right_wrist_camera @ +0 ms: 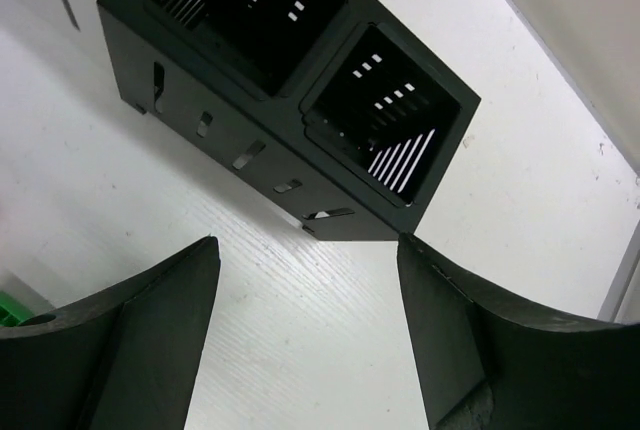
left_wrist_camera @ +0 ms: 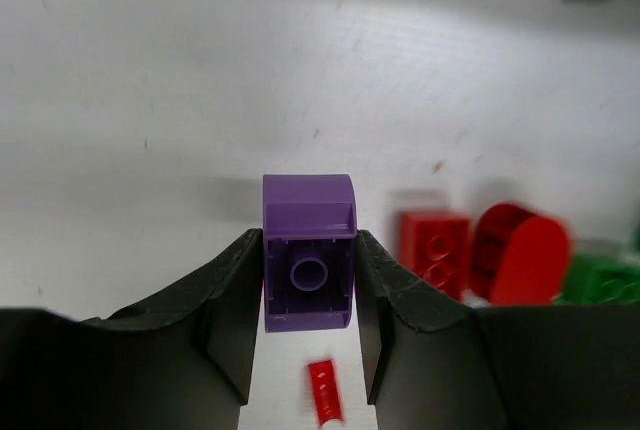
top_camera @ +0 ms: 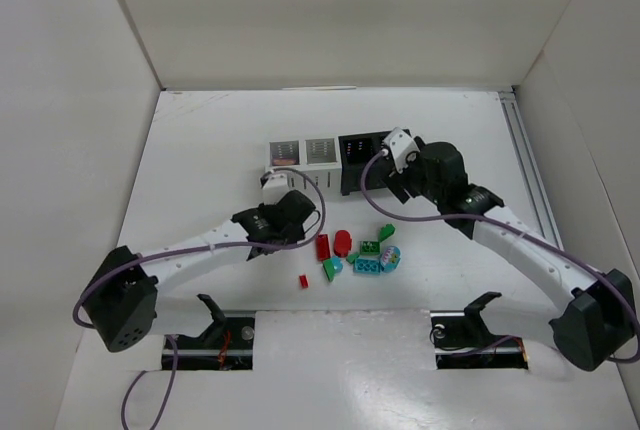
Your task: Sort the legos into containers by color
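A raised side stands in front of the opening of the white bin farthest from the black ones, so the left gripper will next carry the purple lego (left_wrist_camera: 308,250) up and outward over that white bin.
My left gripper (left_wrist_camera: 308,295) is shut on a purple lego (left_wrist_camera: 308,250), held above the table; in the top view the gripper (top_camera: 283,218) is just in front of the containers and the lego is hidden. The other legos lie in a cluster: a red brick (top_camera: 322,246), a red rounded piece (top_camera: 343,241), green bricks (top_camera: 370,247), a teal brick (top_camera: 367,265) and a small red piece (top_camera: 303,280). The containers are two white bins (top_camera: 303,142) and two black bins (top_camera: 345,187) in a row. My right gripper (right_wrist_camera: 308,250) is open and empty in front of the black bins (right_wrist_camera: 250,135).
In the left wrist view the red brick (left_wrist_camera: 435,250), the red rounded piece (left_wrist_camera: 520,255) and a green brick (left_wrist_camera: 600,280) lie to the right, and the small red piece (left_wrist_camera: 325,390) lies below the jaws. White walls enclose the table. A metal rail (top_camera: 525,160) runs along the right.
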Available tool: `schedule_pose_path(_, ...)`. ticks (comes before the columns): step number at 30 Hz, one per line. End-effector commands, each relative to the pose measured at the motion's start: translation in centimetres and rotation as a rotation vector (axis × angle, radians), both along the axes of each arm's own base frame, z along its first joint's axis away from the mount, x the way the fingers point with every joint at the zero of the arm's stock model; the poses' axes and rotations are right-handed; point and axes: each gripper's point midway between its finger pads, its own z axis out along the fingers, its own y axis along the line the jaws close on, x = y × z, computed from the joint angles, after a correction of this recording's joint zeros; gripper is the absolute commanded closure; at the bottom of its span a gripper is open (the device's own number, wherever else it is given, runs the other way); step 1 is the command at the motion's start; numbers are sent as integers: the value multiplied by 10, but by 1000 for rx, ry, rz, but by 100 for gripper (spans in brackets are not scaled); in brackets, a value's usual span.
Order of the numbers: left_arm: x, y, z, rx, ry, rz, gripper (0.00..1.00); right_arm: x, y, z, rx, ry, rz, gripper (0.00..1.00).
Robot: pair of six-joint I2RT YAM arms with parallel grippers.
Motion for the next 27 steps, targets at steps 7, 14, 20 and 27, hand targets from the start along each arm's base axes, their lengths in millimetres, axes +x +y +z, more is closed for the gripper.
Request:
schedule_pose_path(7,113,14,149,-76,-404,140,85,-20,10,14,-52,-102,164,22)
schedule_pose_path(14,172,14,169,-109,-452,102,84,-30,24,-1,-83,-79,212,22)
schedule_pose_path(20,192,15,159,-78,-424,116,68,-36,43,-17,-96,-39,260,22)
schedule_pose_path(27,192,13,146,-67,-395,107,46,-52,74,-35,-101,3,342,22)
